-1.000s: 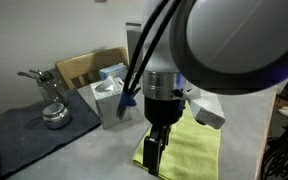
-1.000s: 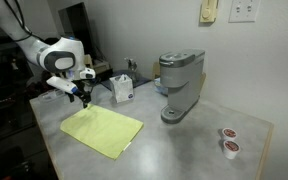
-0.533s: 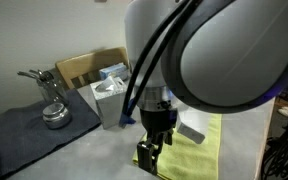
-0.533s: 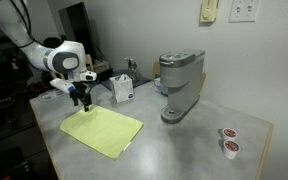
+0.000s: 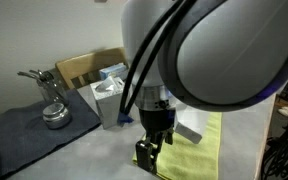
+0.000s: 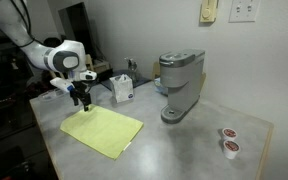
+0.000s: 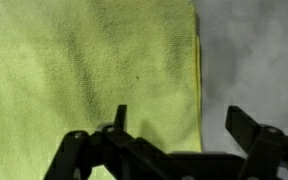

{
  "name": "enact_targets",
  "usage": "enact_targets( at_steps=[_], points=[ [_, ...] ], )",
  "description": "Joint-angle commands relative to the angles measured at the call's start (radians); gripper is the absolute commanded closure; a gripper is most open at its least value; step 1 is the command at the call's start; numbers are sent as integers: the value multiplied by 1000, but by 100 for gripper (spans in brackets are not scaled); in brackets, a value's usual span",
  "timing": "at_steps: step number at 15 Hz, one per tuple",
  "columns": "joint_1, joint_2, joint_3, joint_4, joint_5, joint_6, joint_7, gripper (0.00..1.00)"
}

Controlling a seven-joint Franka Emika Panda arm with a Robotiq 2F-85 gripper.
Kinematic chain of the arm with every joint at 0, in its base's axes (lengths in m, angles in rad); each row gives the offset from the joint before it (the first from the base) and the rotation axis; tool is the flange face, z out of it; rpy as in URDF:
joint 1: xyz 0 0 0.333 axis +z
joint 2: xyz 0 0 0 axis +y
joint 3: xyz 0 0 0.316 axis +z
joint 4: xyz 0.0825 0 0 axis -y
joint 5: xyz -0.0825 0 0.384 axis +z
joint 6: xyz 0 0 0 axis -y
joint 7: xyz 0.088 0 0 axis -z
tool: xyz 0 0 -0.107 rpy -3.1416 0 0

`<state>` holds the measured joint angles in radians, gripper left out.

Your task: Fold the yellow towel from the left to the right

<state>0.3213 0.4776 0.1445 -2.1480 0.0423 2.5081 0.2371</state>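
Note:
Next, my gripper will move down onto the towel's edge between its spread fingers and close there, because the fingers straddle that edge but still hover above the towel.
The yellow towel (image 6: 102, 131) lies flat and unfolded on the grey table; it also shows in an exterior view (image 5: 199, 143) behind the arm. In the wrist view the towel (image 7: 84, 70) fills the left and middle, with its edge running down at the right. My gripper (image 6: 80, 101) hovers just above the towel's far corner near the tissue box, and it also shows in an exterior view (image 5: 147, 158). Its fingers are spread apart (image 7: 179, 130) with nothing between them, straddling the towel's edge.
A grey tissue box (image 6: 122, 89) stands just behind the towel. A coffee machine (image 6: 179, 86) stands mid-table, with two small pods (image 6: 228, 140) at the far end. A dark grey mat with metal pieces (image 5: 52, 112) and a cardboard box (image 5: 84, 68) are beside the tissue box.
The gripper came down slightly towards the towel's corner between one second ago and half a second ago; since then nothing has visibly moved.

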Motion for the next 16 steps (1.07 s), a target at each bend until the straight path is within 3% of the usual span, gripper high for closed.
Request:
enact_targets(
  at_steps=[1, 16],
  points=[
    [6, -5, -18, -17, -25, 3, 36, 0],
    [55, 53, -17, 15, -73, -22, 44, 0]
  ],
)
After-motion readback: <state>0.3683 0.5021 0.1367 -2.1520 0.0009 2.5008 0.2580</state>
